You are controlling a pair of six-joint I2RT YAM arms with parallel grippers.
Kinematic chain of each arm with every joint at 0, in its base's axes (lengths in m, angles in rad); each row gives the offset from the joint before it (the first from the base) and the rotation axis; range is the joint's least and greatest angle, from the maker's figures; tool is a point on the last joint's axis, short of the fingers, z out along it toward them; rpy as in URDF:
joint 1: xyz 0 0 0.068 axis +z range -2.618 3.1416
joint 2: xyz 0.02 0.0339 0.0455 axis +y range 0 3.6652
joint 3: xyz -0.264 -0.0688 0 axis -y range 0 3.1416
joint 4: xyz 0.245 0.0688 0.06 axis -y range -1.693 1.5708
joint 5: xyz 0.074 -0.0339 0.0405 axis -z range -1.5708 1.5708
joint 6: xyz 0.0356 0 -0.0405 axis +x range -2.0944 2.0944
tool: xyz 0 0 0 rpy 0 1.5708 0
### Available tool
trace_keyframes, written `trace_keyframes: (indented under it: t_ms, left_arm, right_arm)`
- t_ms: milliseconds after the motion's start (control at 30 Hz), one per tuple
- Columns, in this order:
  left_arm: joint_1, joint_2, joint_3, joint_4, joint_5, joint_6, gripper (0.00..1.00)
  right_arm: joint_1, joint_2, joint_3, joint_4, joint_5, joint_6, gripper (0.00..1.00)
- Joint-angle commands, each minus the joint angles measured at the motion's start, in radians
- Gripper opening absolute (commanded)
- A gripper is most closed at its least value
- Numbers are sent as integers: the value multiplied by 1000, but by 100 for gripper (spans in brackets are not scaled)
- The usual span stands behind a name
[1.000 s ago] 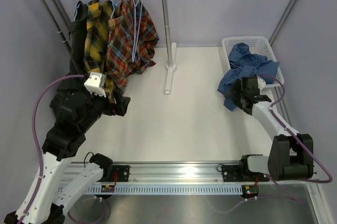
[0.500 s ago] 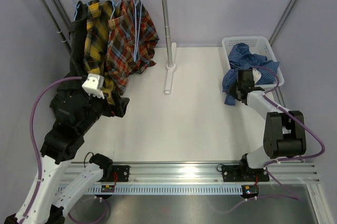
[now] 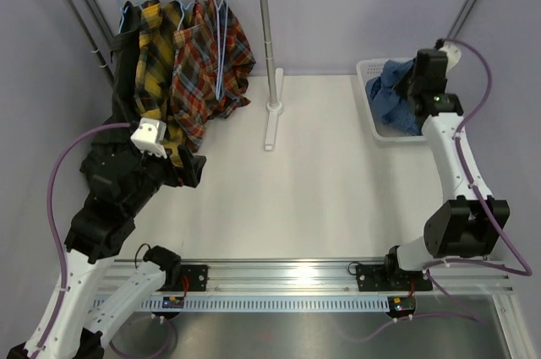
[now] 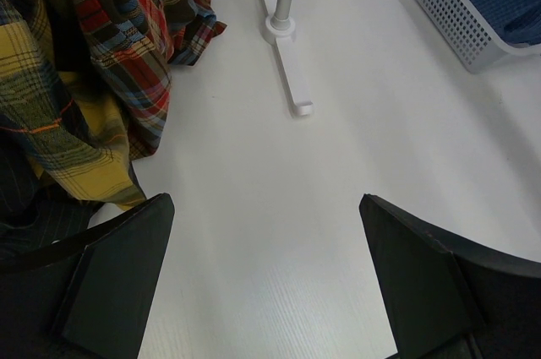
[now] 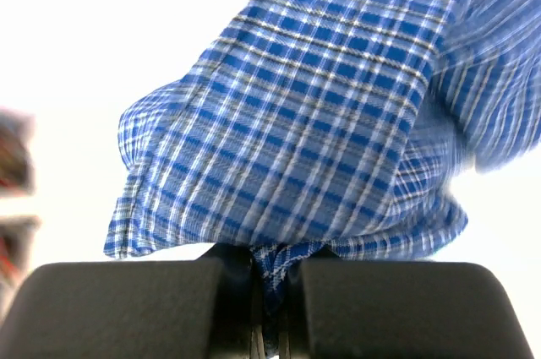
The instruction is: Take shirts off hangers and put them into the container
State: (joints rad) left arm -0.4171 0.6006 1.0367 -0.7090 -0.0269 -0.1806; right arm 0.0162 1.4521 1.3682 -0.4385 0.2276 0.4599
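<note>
I will next raise the fold of the bunched blue shirt toward the container's side with my right gripper, then lower it into the container (image 3: 385, 133) before I open the gripper.
The blue small-check shirt (image 3: 391, 99) lies bunched in the white mesh container (image 3: 385, 133) at the back right. My right gripper (image 3: 412, 89) hangs over it, shut on a fold of that shirt (image 5: 321, 106), which is pinched between the jaws (image 5: 270, 270). On the rail hang the black shirt (image 3: 122, 63), the yellow-black plaid shirt (image 3: 152, 55) and the red plaid shirt (image 3: 207, 63), on light-blue hangers (image 3: 218, 13). My left gripper (image 4: 265, 200) is open and empty over the table, just below the yellow plaid's hem (image 4: 51, 114).
The rail's white post and foot (image 3: 270, 118) stand mid-table, between the hung shirts and the container. The container's mesh wall (image 4: 448, 21) shows at the upper right of the left wrist view. Grey walls close in the back and both sides.
My right gripper closed on the blue shirt's part that hung over the container's front, then swung up and back over the container with it. The left arm stayed still.
</note>
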Motion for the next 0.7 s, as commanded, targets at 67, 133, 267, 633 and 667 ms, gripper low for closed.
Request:
trace_keyframes:
  t_ms: [67, 133, 267, 633, 667]
  left_arm:
    - [-3, 10, 2, 31, -13, 18, 99]
    - [-3, 10, 0, 29, -15, 15, 99]
    - [-3, 1, 2, 26, -27, 7, 99]
    - [-3, 5, 10, 8, -38, 0, 99]
    - [-3, 4, 11, 8, -33, 0, 99]
  right_arm:
    - [-127, 193, 336, -66, 20, -69, 0]
    - [-153, 304, 437, -84, -10, -47, 0]
    - [-183, 510, 572, -126, -79, -24, 0]
    - [-206, 813, 597, -342, -352, 137, 0]
    - [-206, 832, 592, -351, -370, 135, 0]
